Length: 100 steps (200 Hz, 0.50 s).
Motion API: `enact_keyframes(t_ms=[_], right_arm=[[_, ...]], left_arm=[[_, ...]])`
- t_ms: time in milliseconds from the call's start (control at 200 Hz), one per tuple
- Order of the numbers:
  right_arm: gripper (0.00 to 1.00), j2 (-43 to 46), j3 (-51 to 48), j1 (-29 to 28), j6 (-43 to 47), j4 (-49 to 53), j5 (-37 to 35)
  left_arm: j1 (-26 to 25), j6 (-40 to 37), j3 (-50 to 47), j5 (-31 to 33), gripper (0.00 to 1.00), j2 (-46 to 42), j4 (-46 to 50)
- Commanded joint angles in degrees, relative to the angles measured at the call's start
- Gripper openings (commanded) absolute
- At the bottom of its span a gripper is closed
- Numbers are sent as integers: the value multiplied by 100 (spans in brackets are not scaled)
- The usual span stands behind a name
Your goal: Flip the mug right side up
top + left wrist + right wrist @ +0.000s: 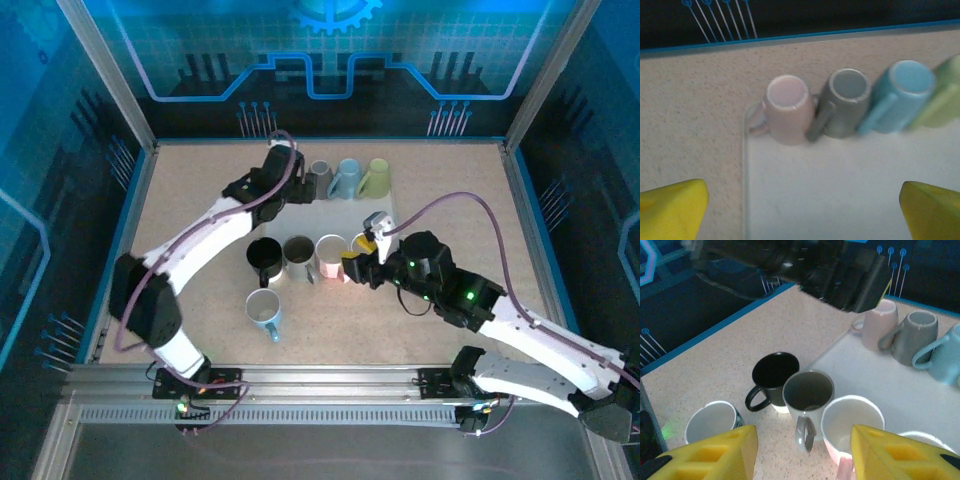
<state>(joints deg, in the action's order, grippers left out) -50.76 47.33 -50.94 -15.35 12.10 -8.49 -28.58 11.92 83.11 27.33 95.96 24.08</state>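
Observation:
My left gripper needs to go down next and turn, with its fingers open on both sides of the pink mug's upturned base (787, 92), because the grey mug is close beside the pink mug.
Several mugs stand upside down in a row along the back of the white mat (840, 190): pink (787, 107), grey (845, 102), blue (900, 95) and green (942, 95). My left gripper (802, 200) hovers open in front of them, nearest the pink and grey mugs, with bare mat between its yellow fingertips (672, 207). In the top view the left gripper (285, 185) covers the pink mug. My right gripper (802, 455) is open above the front row of upright mugs, holding nothing, its yellow fingers (705, 455) apart near the white-and-pink mug.
Upright mugs stand in a front row: black (774, 375), grey (807, 395), white-and-pink (850, 422), plus a blue-and-white one (263, 310) nearer the arms. The left arm (840, 270) reaches over the mat. Bare table lies to the left (180, 190) and right (470, 180).

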Motion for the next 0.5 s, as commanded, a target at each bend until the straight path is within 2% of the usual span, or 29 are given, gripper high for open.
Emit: enact_keyframes(t_ms=[0,120,270,495], right_arm=[[54,237,-166,149,-165,321,413],[54,398,-233,290,-115,490,559],[55,421,-407,371,-134,390,1100],[57,260,-487,389,-106,360,1274]], left_arm=[[476,-678,601,55,99,740,-78],[933,-748,1053,-1053,98,1293,8],[1235,-1353,1285,-2112,99,1714,-336],[1384,-2487,1717,-2915,99,2230,-426]])
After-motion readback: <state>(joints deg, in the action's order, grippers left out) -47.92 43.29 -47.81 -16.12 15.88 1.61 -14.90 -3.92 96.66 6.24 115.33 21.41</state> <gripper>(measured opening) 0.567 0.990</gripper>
